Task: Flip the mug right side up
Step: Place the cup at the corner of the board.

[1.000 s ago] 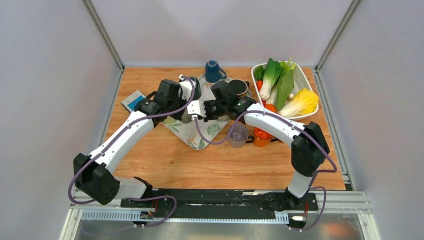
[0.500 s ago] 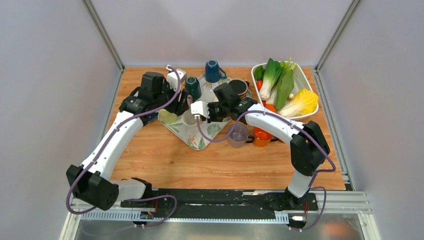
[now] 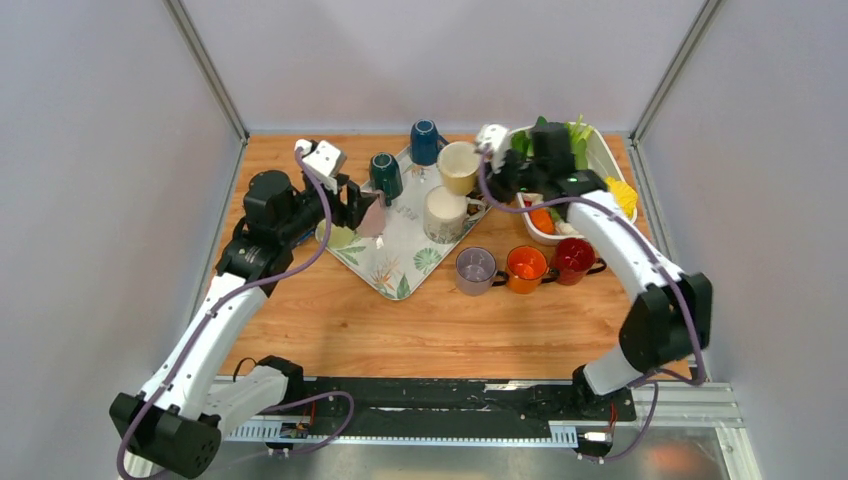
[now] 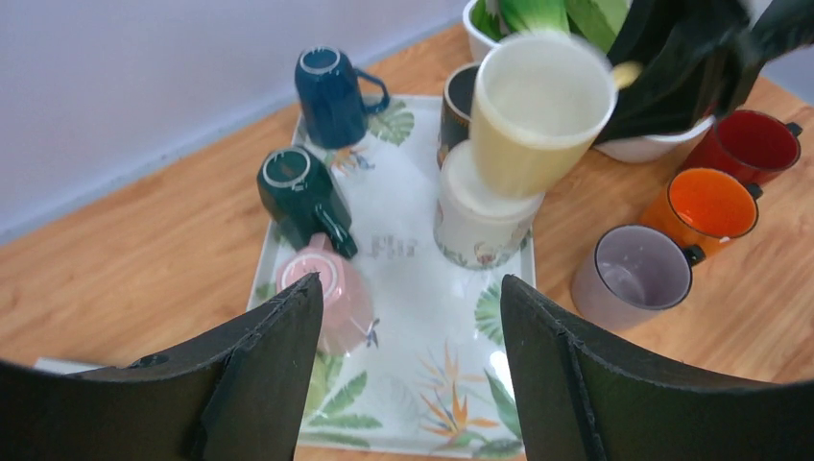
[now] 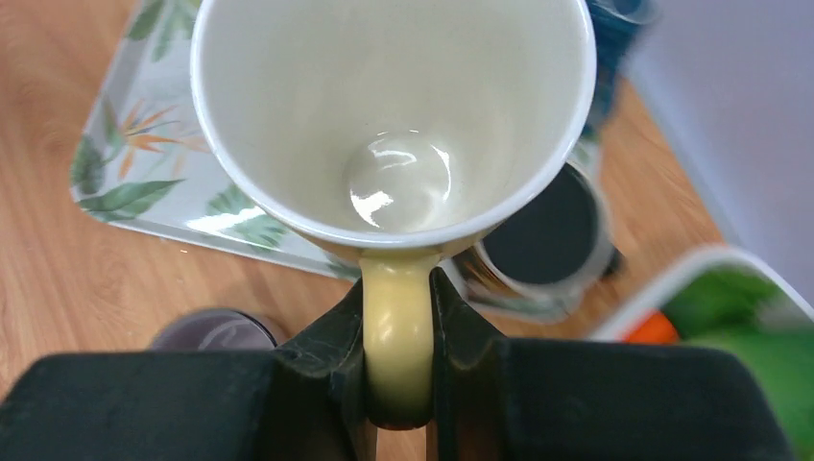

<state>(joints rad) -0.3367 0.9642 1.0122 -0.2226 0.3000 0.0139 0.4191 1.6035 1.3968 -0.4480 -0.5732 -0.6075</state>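
My right gripper will next move the mug (image 3: 459,166) past the vegetable bin, and then back and down next to the red mug.
A cream mug (image 3: 459,166) hangs in the air over the back right corner of the leaf-print tray (image 3: 400,272). Its open mouth faces up and tilts toward the left. My right gripper (image 5: 398,365) is shut on the mug's handle (image 5: 396,327), and the wrist view looks straight into the empty mug (image 5: 394,115). My left gripper (image 3: 365,210) stands open and empty at the tray's left edge. In the left wrist view its fingers (image 4: 259,375) frame the tray (image 4: 422,327), with the held mug (image 4: 538,106) far ahead.
On the tray stand upside-down mugs: white floral (image 3: 443,213), pink (image 4: 326,288), dark green (image 3: 385,175), blue (image 3: 425,142). Upright purple (image 3: 476,268), orange (image 3: 527,267) and red (image 3: 574,258) mugs sit to its right. A white vegetable bin (image 3: 603,160) stands at the back right.
My right gripper has taken the cream mug over from my left gripper, swung it back and to the right, and turned its mouth upward. My left gripper has opened and drawn back to the left.
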